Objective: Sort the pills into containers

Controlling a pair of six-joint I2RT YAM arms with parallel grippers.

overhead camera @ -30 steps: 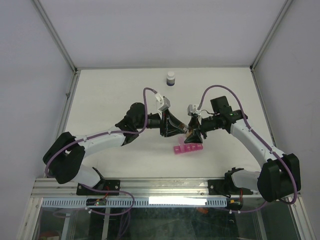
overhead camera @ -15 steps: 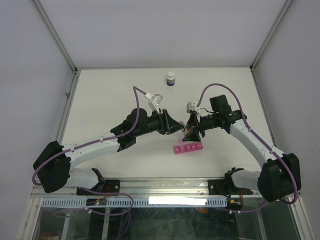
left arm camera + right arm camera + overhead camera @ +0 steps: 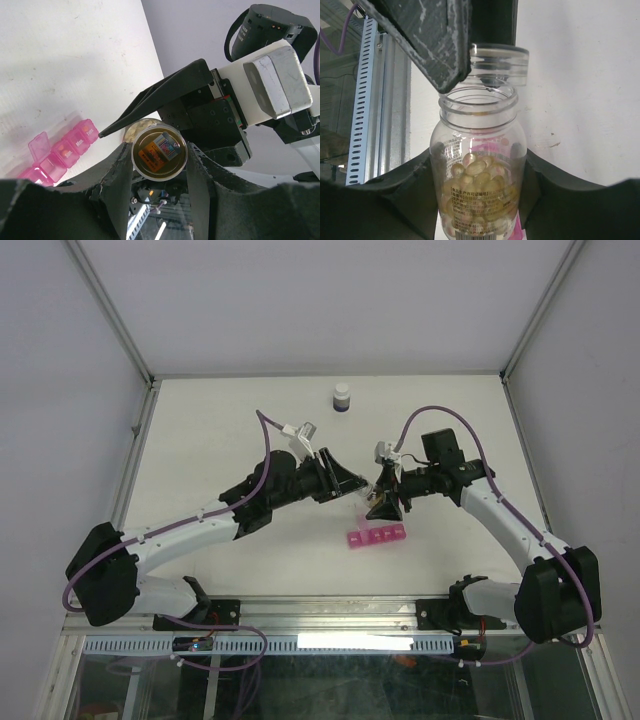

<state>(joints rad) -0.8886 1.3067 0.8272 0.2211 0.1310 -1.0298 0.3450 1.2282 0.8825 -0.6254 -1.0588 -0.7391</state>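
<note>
The left gripper has bare tabletop below it and to its left in the top view; with the cap off, it will carry the cap down there and then release it.
My right gripper [image 3: 477, 192] is shut on a small clear bottle [image 3: 477, 170], which stands upright with its mouth uncovered. The pills [image 3: 481, 167] are a yellow mass in its lower half. Just above the mouth hangs a round clear cap [image 3: 498, 62], and my left gripper [image 3: 159, 167] is shut on the cap [image 3: 159, 152]. In the top view both grippers meet over the table's middle, left gripper [image 3: 356, 492] beside right gripper [image 3: 381, 507]. The containers, a pink strip organiser [image 3: 377, 537], lie just in front of them. One lid of this organiser [image 3: 60, 152] stands open.
A dark bottle with a white cap [image 3: 342, 397] stands at the far edge of the white table [image 3: 200, 440]. Grey walls close in the left, right and back sides. The metal rail [image 3: 320, 615] with the arm bases runs along the near edge.
My left arm has stretched and its wrist has swung up and left, drawing the cap a little away from the bottle. The right arm and the bottle have hardly moved.
</note>
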